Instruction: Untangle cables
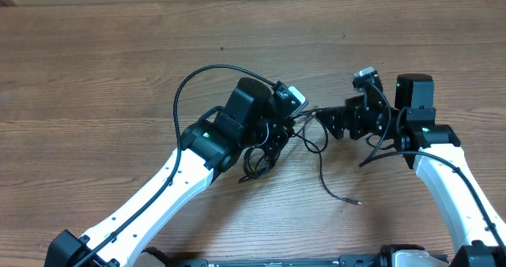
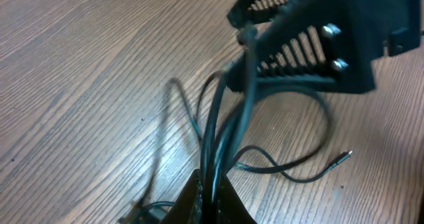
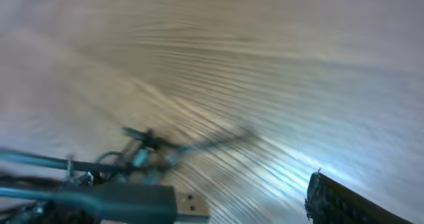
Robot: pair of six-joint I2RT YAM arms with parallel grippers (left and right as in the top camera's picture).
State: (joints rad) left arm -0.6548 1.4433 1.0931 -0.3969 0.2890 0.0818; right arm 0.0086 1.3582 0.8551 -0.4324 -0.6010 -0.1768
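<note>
The looped cable heap already lies beneath, so my left gripper should stay about where it is, open and release the cable pieces next.
The cables are thin black cords bunched under my left gripper, with a loop reaching toward my right gripper. One strand trails down to a small plug end. In the left wrist view my left gripper is shut on several cable strands that rise toward the right gripper's fingers. The loose plug end lies on the wood. The right wrist view is blurred. My right gripper stands open, and a silvery USB plug lies by its left side, apart from the right finger.
The wooden table stretches to all sides. A thicker black wire fixed to the left arm arcs out to the left. Another wire hangs beside the right arm. The two grippers are close together at the table's middle.
</note>
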